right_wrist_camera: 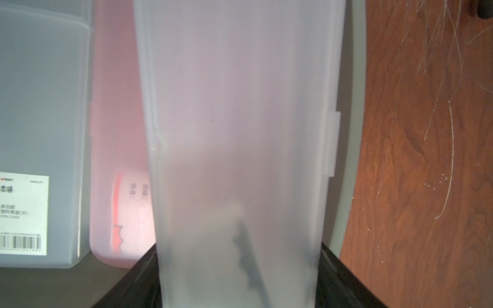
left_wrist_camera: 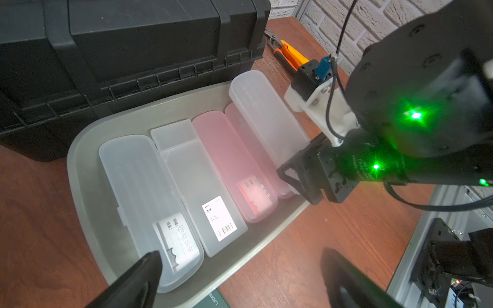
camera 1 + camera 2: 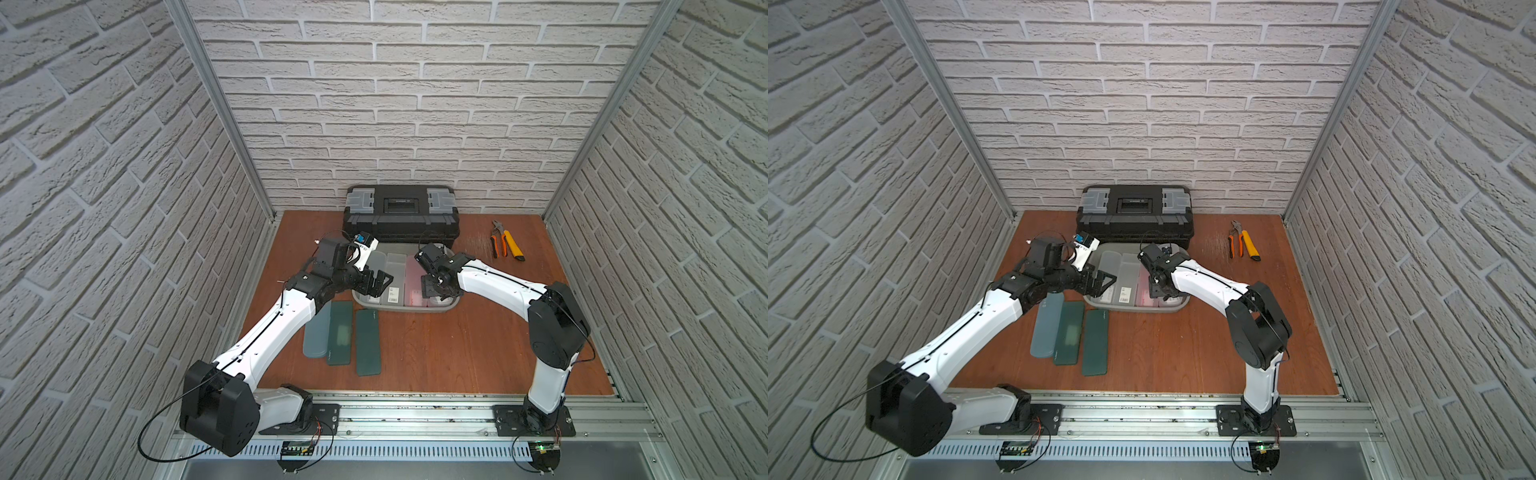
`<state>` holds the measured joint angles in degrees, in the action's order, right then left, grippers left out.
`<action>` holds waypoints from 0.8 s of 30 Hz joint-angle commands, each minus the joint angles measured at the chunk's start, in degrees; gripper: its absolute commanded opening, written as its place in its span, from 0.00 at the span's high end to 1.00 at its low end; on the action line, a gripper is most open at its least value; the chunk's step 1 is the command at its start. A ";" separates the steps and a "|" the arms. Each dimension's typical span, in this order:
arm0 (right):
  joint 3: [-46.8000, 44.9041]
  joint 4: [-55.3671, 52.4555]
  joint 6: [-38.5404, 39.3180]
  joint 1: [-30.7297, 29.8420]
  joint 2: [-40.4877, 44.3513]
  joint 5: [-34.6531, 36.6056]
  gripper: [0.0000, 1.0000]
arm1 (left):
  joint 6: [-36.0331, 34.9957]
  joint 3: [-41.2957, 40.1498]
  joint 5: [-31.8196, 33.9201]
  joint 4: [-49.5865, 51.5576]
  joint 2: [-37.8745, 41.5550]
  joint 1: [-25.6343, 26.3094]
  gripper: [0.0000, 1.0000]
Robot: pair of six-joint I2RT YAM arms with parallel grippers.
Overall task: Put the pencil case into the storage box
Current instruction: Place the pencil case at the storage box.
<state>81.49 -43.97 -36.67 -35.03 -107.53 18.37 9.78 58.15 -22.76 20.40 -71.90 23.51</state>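
My right gripper lowers toward the pink case by the tub's rim next and releases the frosted white pencil case there, since it hangs lengthwise inside the tub's rim.
The storage box [image 3: 407, 308] [image 3: 1138, 309] [image 2: 80, 149], a shallow grey-green tub, sits mid-table in front of the black toolbox. My right gripper [image 1: 238, 253] [image 3: 432, 286] is shut on a frosted white pencil case [image 1: 240, 133] [image 2: 264, 112] at the tub's right side. That case lies over a pink case [image 2: 234, 165], next to the tub's rim [image 1: 354, 66]. A frosted case [image 2: 149, 202] and a clear case with a barcode label [image 2: 202, 192] also lie inside. My left gripper [image 2: 240, 254] [image 3: 380, 284] [image 3: 1104, 284] hangs open over the tub's left front corner and holds nothing.
A black toolbox [image 3: 401, 216] stands right behind the tub. Orange-handled pliers [image 3: 496, 245] and a yellow knife [image 3: 513, 245] lie at the back right. A blue-grey case [image 3: 316, 332] and two dark green ones [image 3: 340, 332] [image 3: 368, 349] lie on the table before the tub.
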 commanded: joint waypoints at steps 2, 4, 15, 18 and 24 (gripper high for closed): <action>0.34 2.64 -1.16 0.20 -1.71 0.32 0.34 | -1.15 0.10 0.46 -2.48 1.12 0.23 0.01; -0.26 3.23 -1.22 0.18 -1.75 0.68 0.30 | -1.17 0.12 0.62 -2.36 1.17 0.24 0.02; 0.21 2.17 0.31 0.21 3.21 3.48 0.05 | -1.61 0.29 1.88 -1.63 1.14 0.18 0.01; 0.55 1.70 1.02 0.22 5.49 3.97 0.03 | -1.95 0.21 2.75 -1.44 1.44 0.24 0.01; -0.87 4.28 4.03 0.32 8.76 4.96 0.05 | -0.97 -0.27 7.43 -0.24 2.55 -0.35 0.02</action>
<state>81.21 -42.04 -35.09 -34.96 -101.41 21.26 8.62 58.15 -18.52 20.38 -71.13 23.53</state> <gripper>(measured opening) 0.957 0.985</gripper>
